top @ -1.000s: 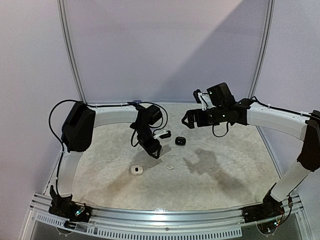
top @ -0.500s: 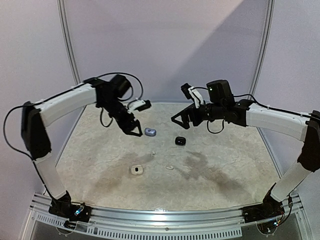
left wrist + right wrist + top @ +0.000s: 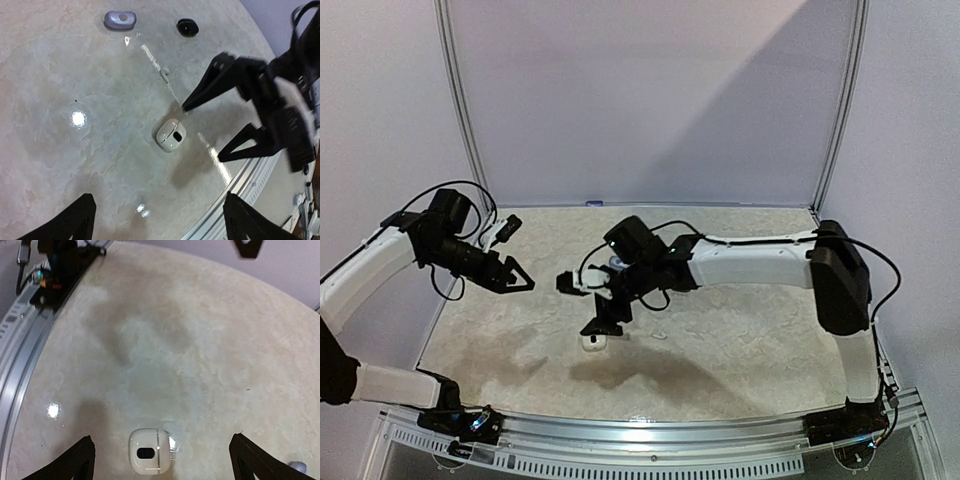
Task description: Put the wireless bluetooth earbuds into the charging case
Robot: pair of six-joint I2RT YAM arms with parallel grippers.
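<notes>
I will next bring my right gripper down to the white charging case, tilt it steeper toward the table, and then close it across the case's seam (image 3: 593, 343) (image 3: 154, 452).
A white charging case (image 3: 593, 341) lies on the table with its dark slot facing up, also visible in both wrist views (image 3: 171, 136) (image 3: 148, 451). My right gripper (image 3: 582, 303) hovers open just above it, and the case sits low between the two fingertips (image 3: 165, 467). My left gripper (image 3: 518, 275) is open and empty at the left, pointing toward the case from a distance (image 3: 160, 222). Two tiny pale earbuds (image 3: 165, 75) lie loose to the right of the white case. No bud is held.
A lavender case (image 3: 120, 20) and a black case (image 3: 187, 27) lie farther back. The right arm spans the table's middle (image 3: 740, 262). The metal front rail (image 3: 640, 430) runs along the near edge. A small pale thing (image 3: 297, 466) shows at the right wrist view's lower right edge.
The left arm swung from the table's middle out to the left, its jaws widening. The right arm swept from the far right across to hover over the white case.
</notes>
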